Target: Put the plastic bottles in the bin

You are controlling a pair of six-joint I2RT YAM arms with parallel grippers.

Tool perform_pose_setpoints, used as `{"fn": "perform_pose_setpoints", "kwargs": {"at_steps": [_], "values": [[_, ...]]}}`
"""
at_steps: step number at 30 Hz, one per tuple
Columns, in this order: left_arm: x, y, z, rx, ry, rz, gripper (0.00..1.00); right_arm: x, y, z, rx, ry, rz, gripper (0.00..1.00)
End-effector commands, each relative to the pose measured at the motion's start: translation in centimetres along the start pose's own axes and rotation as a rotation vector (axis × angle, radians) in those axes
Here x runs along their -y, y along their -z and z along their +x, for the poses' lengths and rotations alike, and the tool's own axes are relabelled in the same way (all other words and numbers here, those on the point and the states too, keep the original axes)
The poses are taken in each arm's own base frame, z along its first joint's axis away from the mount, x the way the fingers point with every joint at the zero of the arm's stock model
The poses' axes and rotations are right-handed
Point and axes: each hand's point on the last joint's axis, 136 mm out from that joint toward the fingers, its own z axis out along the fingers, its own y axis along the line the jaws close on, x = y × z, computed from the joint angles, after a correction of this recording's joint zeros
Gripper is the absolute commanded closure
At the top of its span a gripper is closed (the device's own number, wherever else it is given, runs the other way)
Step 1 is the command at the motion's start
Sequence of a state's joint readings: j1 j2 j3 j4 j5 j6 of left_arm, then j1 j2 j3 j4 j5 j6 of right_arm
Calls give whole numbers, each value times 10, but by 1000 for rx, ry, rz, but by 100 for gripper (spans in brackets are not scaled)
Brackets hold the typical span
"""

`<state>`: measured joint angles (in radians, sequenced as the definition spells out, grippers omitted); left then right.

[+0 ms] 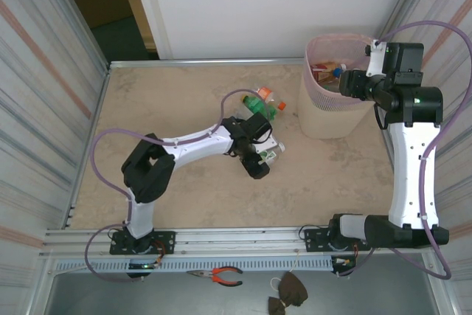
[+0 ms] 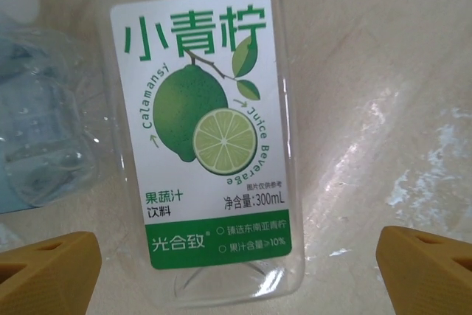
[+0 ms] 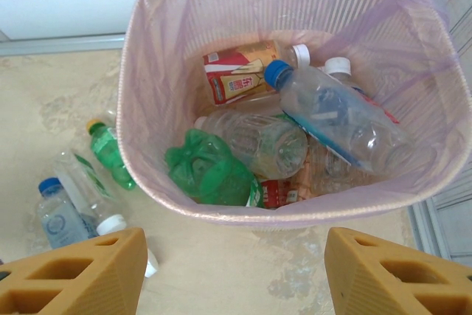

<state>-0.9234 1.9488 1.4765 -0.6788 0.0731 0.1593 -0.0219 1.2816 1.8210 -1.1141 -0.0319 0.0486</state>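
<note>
The left gripper needs to lower its open fingers first and then close, so that it gets around the label's green end on the clear bottle below.
A clear plastic bottle (image 2: 203,138) with a white and green lime label lies on the table, its base between the fingers of my left gripper (image 2: 236,278). The jaws stand wide open and touch nothing. Beside it on the left lies a crumpled clear bottle (image 2: 37,138). From above, the left gripper (image 1: 259,161) is at the small bottle cluster, with green bottles (image 1: 265,105) just beyond. My right gripper (image 3: 236,278) hangs open and empty over the near rim of the pink bin (image 3: 221,212). Inside are a crushed green bottle (image 3: 210,171), a blue-capped clear bottle (image 3: 339,119) and a red-labelled one (image 3: 236,75).
The bin (image 1: 324,119) stands at the table's back right, under the right gripper (image 1: 346,82). A green bottle with an orange cap (image 3: 110,156) and a blue-capped clear one (image 3: 63,215) lie left of it. Corrugated walls close both sides. Pliers (image 1: 221,277) lie below the front rail.
</note>
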Motion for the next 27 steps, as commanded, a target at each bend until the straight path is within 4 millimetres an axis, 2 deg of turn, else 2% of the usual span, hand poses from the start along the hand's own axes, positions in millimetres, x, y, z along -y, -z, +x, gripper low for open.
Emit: {"fn": "perform_pose_setpoints", "kwargs": {"at_steps": [1, 11, 20, 24, 25, 27], "values": [[-3, -9, 5, -28, -24, -29, 4, -2, 5, -1, 17, -2, -15, 35], [0, -36, 20, -88, -17, -5, 11, -3, 7, -3, 22, -4, -24, 36], [-5, -44, 31, -114, -21, -35, 22, -4, 10, -4, 27, -4, -25, 36], [-5, -41, 29, -106, -26, -37, 32, -6, 13, -5, 35, -4, -28, 37], [-5, -40, 28, -100, -26, -39, 30, -6, 15, -5, 39, -2, -29, 37], [-5, -36, 25, -85, -33, -37, 32, -5, 17, -6, 44, -4, -18, 37]]}}
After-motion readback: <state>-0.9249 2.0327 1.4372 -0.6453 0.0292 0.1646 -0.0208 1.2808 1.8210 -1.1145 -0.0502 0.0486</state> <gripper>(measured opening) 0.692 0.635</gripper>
